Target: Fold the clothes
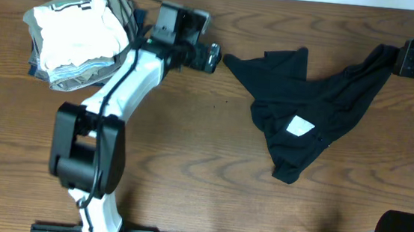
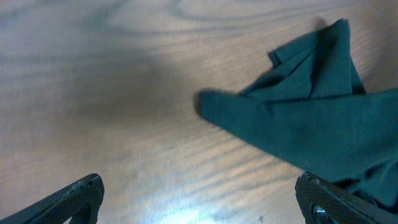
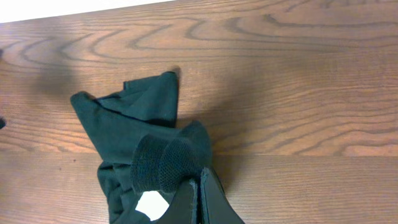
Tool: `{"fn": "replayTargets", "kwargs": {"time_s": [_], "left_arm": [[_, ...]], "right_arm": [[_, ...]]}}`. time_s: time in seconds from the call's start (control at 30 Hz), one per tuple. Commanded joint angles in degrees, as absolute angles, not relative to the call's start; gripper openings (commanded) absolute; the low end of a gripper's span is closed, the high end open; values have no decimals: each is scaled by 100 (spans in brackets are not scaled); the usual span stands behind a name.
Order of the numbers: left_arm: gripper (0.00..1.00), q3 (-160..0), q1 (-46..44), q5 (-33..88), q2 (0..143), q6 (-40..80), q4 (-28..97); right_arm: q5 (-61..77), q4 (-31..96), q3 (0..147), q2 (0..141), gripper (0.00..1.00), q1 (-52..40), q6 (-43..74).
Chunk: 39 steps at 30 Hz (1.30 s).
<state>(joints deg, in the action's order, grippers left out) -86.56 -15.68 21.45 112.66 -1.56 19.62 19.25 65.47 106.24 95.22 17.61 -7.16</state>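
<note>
The garment's pointed corner is loose on the table, so I should lower my left gripper toward the right in the overhead view and close on that corner.
The clothes (image 1: 298, 101) are a black garment lying crumpled on the wooden table, right of centre, with a white label (image 1: 300, 126) facing up. My left gripper (image 1: 213, 57) hovers open just left of the garment's pointed left corner (image 2: 211, 106). Its two fingers (image 2: 81, 196) stand wide apart over bare wood with nothing between them. My right gripper (image 1: 397, 59) is at the far right, shut on the garment's raised right end. In the right wrist view the closed fingertips (image 3: 198, 190) pinch a bunched fold of black fabric (image 3: 165, 163), and the label (image 3: 152, 205) shows below.
A stack of folded white, khaki and grey garments (image 1: 79, 33) sits at the back left, right behind my left arm (image 1: 123, 86). The table's far edge runs along the top of the overhead view. Arm bases stand at the front edge.
</note>
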Motion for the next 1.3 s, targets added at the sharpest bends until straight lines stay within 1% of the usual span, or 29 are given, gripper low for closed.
{"fn": "replayTargets", "kwargs": {"time_s": [0.0, 0.07, 0.2, 0.37, 0.6, 1.1, 1.17, 1.2, 1.23, 1.27], "left_arm": [[99, -9400, -1706, 2112, 11631, -655, 2174], [100, -9710, -1806, 2027, 11900, -952, 2320], [97, -10012, -1984, 1984, 12291, -1422, 2464], [96, -10066, -2165, 1951, 12661, -1503, 2416], [95, -10066, -2425, 1520, 13013, -1776, 2224], [91, -10064, -2672, 1234, 13616, -2014, 1398], [88, -10064, -2672, 1236, 13662, -2016, 1378], [85, -10064, -2672, 1236, 13679, -2014, 1378], [79, -10064, -2672, 1234, 13686, -2012, 1380], [67, -10064, -2672, 1232, 13686, -2010, 1380]], "right_arm": [[2108, 6556, 10648, 9480, 1, 1717, -801], [2108, 6556, 10648, 9480, 1, 1717, -803], [2108, 6558, 10648, 9480, 2, 1717, -801], [2128, 6554, 10648, 9480, 2, 1717, -801], [2130, 6554, 10648, 9480, 3, 1680, -801], [2128, 6556, 10637, 9483, 3, 1669, -801], [2128, 6541, 10637, 9483, 3, 1667, -801], [2126, 6539, 10637, 9483, 3, 1664, -801], [2126, 6541, 10637, 9483, 3, 1664, -801], [2126, 6541, 10637, 9483, 3, 1664, -801]]}}
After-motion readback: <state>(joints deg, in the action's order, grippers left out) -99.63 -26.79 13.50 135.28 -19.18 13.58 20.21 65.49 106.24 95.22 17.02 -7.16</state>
